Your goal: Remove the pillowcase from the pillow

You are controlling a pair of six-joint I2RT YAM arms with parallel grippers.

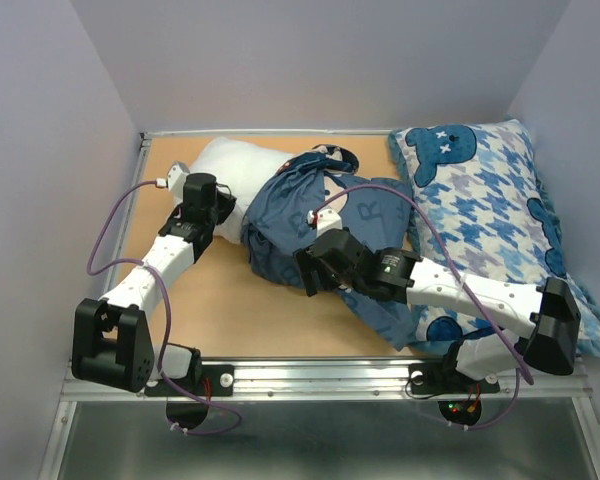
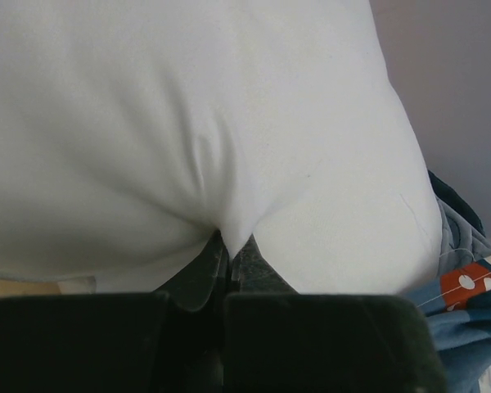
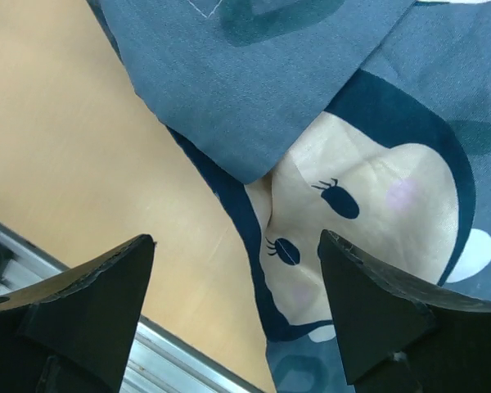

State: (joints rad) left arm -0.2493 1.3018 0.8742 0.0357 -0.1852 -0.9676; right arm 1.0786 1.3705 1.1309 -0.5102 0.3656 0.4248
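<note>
My right gripper moves down, open, onto the pillowcase's near edge (image 3: 258, 268) beside the printed monkey face (image 3: 368, 221) next, because that edge runs between the gripper's spread fingers.
The white pillow (image 1: 232, 172) lies at the back left of the table, its right part still inside the slate-blue pillowcase (image 1: 292, 212). My left gripper (image 1: 225, 212) is shut on a pinched fold of the pillow (image 2: 229, 123); the left gripper (image 2: 231, 246) shows the white cloth squeezed between its jaws. A bit of pillowcase (image 2: 466, 319) shows at the right of that view. My right gripper (image 1: 306, 272) hovers open over the pillowcase's near edge. In the right wrist view the right gripper (image 3: 236, 239) holds nothing, with the pillowcase (image 3: 254, 90) and a printed monkey face (image 3: 368, 221) below.
A blue-and-white houndstooth pillow (image 1: 490, 200) fills the right side, partly under my right arm. Bare wooden table (image 1: 230, 300) lies between the arms. A metal rail (image 1: 320, 375) runs along the front edge. Walls close in the left, back and right.
</note>
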